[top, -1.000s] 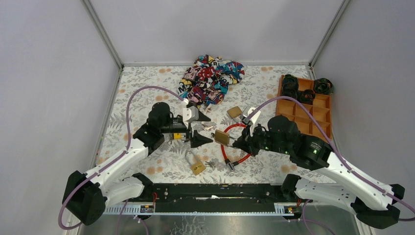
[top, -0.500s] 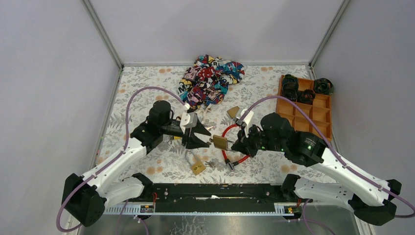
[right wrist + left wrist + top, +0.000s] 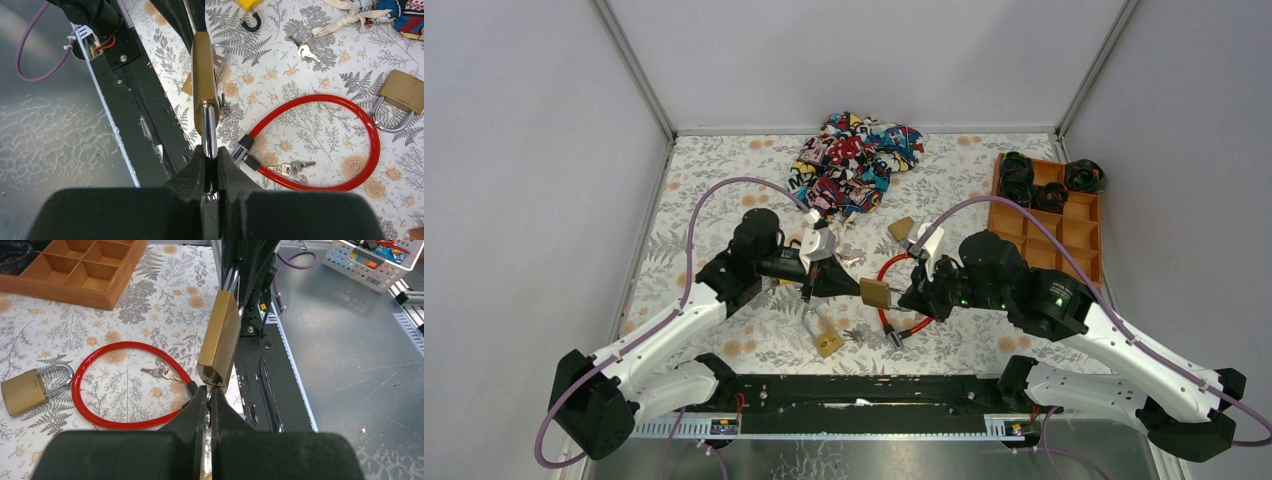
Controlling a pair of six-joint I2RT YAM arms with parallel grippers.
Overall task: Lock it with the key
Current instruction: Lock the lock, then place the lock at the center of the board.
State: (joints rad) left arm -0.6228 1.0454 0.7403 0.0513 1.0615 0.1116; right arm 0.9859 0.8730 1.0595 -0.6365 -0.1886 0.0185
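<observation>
Next, the right gripper carries the brass padlock's shackle across and down to release, since bare tabletop (image 3: 764, 325) beside the near padlock lies below it, to its left in the top view.
A brass padlock (image 3: 875, 293) hangs in the air between my two arms, over the middle of the table. My right gripper (image 3: 212, 154) is shut on its steel shackle (image 3: 210, 127), the brass body (image 3: 202, 75) pointing away from it. A small key (image 3: 215, 384) sticks out of the padlock's underside (image 3: 220, 337). My left gripper (image 3: 209, 392) is shut on that key, its fingertips right against the lock body. In the top view the left gripper (image 3: 852, 288) and right gripper (image 3: 906, 297) face each other across the lock.
A red cable lock (image 3: 372, 135) with keys (image 3: 292, 166) lies below the padlock. Two more brass padlocks (image 3: 828, 340) (image 3: 902, 228) lie on the table. A patterned cloth (image 3: 854, 160) is at the back, an orange compartment tray (image 3: 1079, 240) at the right.
My left gripper moved right to the padlock and went from wide open to shut on the key. The right gripper kept its hold on the shackle, shifting slightly left.
</observation>
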